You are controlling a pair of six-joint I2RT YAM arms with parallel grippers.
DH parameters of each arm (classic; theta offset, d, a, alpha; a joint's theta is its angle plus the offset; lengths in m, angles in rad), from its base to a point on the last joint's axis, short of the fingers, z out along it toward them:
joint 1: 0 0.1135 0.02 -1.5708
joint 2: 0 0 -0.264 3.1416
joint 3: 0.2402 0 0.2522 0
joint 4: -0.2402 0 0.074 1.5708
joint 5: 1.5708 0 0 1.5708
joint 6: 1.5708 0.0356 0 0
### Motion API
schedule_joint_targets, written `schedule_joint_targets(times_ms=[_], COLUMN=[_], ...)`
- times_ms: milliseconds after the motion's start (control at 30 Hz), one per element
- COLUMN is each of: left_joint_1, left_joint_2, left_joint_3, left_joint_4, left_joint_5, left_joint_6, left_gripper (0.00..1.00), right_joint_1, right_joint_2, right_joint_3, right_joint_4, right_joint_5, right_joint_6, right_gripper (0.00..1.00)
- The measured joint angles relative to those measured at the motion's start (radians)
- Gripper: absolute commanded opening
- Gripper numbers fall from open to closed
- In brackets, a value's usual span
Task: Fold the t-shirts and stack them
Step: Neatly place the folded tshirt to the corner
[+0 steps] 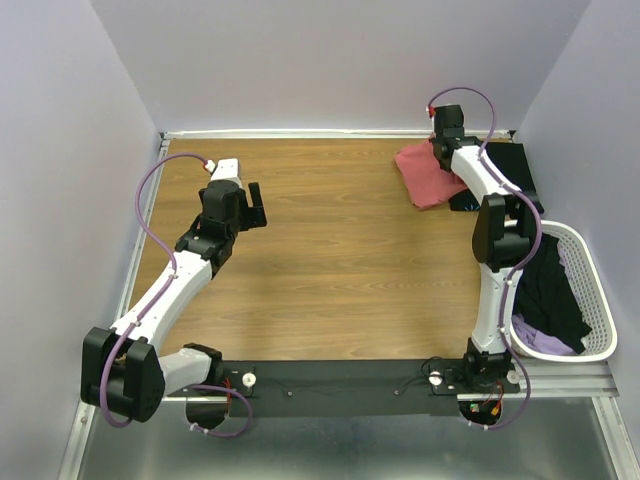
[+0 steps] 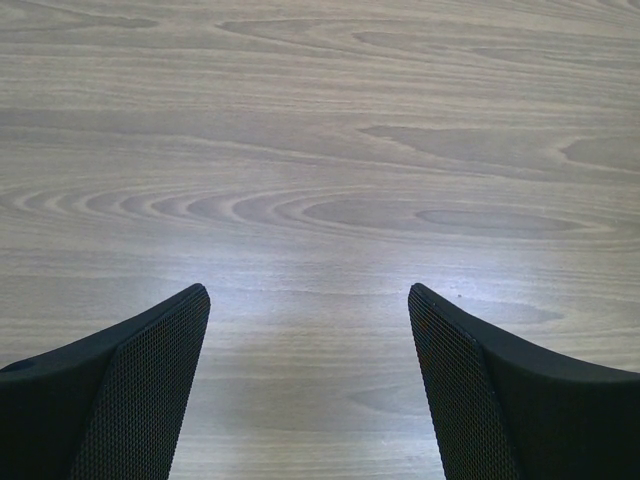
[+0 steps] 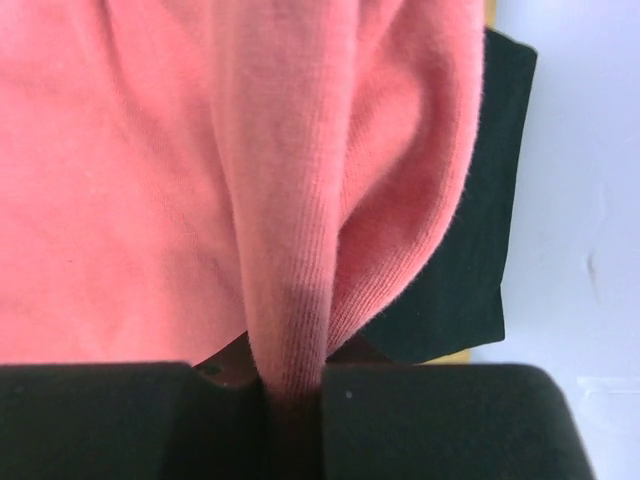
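Observation:
The black t-shirt is partly uncovered, so I should move my right gripper to the right in the top view, over that shirt's bare side (image 1: 514,163) (image 3: 488,220), then lower it and let go.
A coral-pink t-shirt (image 1: 423,176) lies bunched at the back right of the wooden table (image 1: 340,260), partly over a flat black t-shirt (image 1: 512,163). My right gripper (image 1: 440,142) hangs over the pink shirt. In the right wrist view the right gripper (image 3: 293,385) is shut on a raised fold of the coral-pink t-shirt (image 3: 130,180), with the black t-shirt (image 3: 480,250) showing underneath. My left gripper (image 1: 257,205) hovers at the left back of the table. It is open (image 2: 308,290) with only bare wood between its fingers.
A white slatted basket (image 1: 601,300) stands at the right edge, holding a black t-shirt (image 1: 553,288) and a lilac one (image 1: 542,341). Grey walls close in the back and both sides. A black rail (image 1: 340,378) runs along the near edge.

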Motion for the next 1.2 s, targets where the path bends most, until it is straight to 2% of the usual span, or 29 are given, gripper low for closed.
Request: schedule_joint_targets(times_ms=[1200], left_joint_1=[0.0], left_joint_2=[0.019], left_joint_3=[0.0], left_joint_4=[0.0], left_joint_5=[-0.026], left_joint_6=[0.001], left_gripper=[0.88], right_joint_1=[-0.047], right_joint_2=[-0.035], right_joint_3=[0.008], right_joint_4=[-0.007], right_joint_5=[0.084], right_joint_6=[0.1], right_gripper=[0.01])
